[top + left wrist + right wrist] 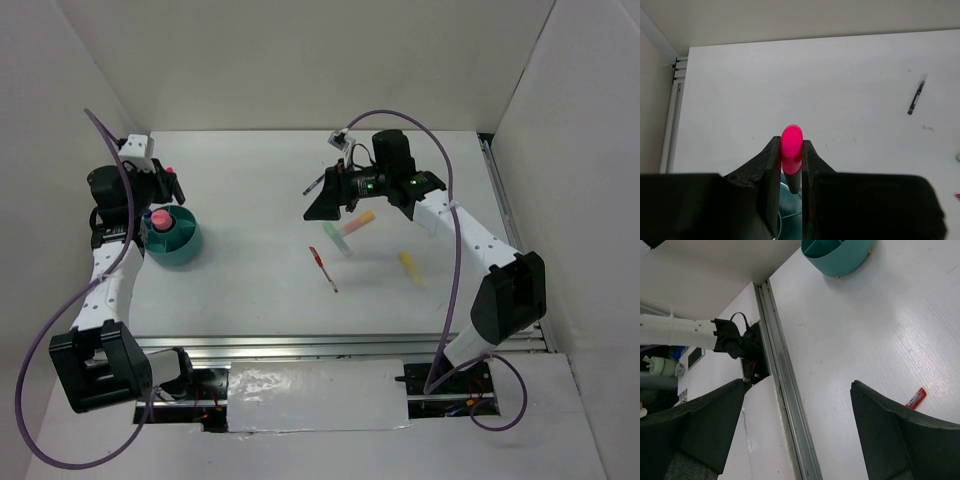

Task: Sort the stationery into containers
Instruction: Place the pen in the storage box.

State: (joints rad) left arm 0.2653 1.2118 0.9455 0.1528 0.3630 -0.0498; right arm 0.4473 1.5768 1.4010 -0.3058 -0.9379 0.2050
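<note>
The left gripper moves down toward the teal cup's far section (pixel 789 204) next and releases the pink highlighter (pixel 791 147) inside, since that section's opening lies below the gripper.
My left gripper (pixel 155 222) is shut on a pink highlighter (pixel 791 147), held upright over the teal cup (pixel 180 248), which has inner dividers. The cup's rim shows below the fingers in the left wrist view (pixel 786 207). My right gripper (pixel 325 205) is open wide and empty, above the table's middle, and shows in the right wrist view (pixel 797 430). Near it lie an orange highlighter (pixel 360 222), a pastel green highlighter (pixel 340 240), a thin red pen (pixel 323 268), a yellow highlighter (pixel 411 265) and a thin dark pen (pixel 916 97).
White walls close the table at the back and both sides. A metal rail (pixel 785 390) runs along the near edge. The cup (pixel 837 255) and one end of the red pen (pixel 916 397) show in the right wrist view.
</note>
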